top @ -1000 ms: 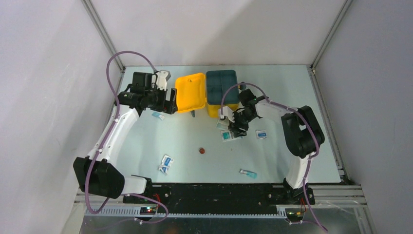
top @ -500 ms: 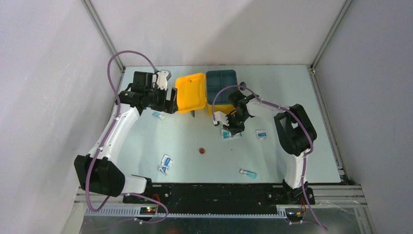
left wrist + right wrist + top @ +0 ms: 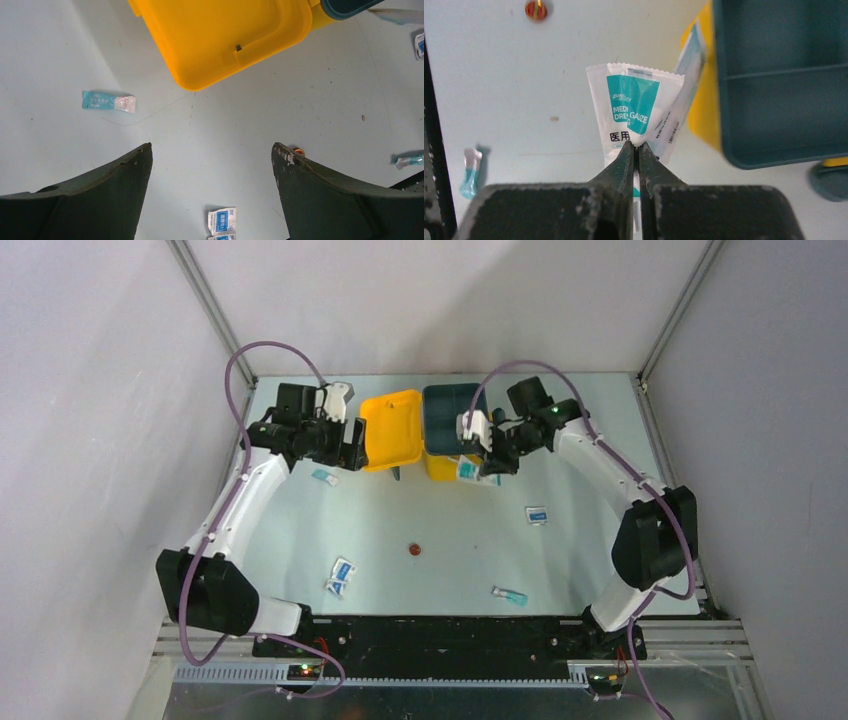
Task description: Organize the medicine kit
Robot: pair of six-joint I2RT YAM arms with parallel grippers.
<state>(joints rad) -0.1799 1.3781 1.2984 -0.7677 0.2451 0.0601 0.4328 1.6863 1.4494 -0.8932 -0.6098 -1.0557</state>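
Note:
My right gripper moves outward over the teal tray (image 3: 455, 415) (image 3: 786, 82) and releases the sachets inside next, since the tray's open sections lie outward of where it hovers.
The medicine kit (image 3: 392, 430) is a yellow box lying open, lid flat to the left (image 3: 225, 35), with a dark teal two-compartment tray (image 3: 455, 415) seated in its base. My right gripper (image 3: 636, 146) is shut on white-and-teal gauze sachets (image 3: 631, 107), two overlapping, hanging in the air at the tray's near edge (image 3: 784, 80). In the top view those sachets (image 3: 468, 471) dangle in front of the box's yellow wall. My left gripper (image 3: 212, 150) stands wide open and holds nothing, hovering over the table just left of the lid.
On the table lie a small teal-and-white sachet (image 3: 108, 102), a pair of blue-and-white sachets (image 3: 340, 578), another blue-and-white sachet (image 3: 537, 515), a small red disc (image 3: 412, 550) and a teal-tipped tube (image 3: 510, 595). Enclosure walls stand on three sides.
My right gripper closed on the gauze sachets on the table and lifted them back toward the kit's tray. The left arm stayed where it was.

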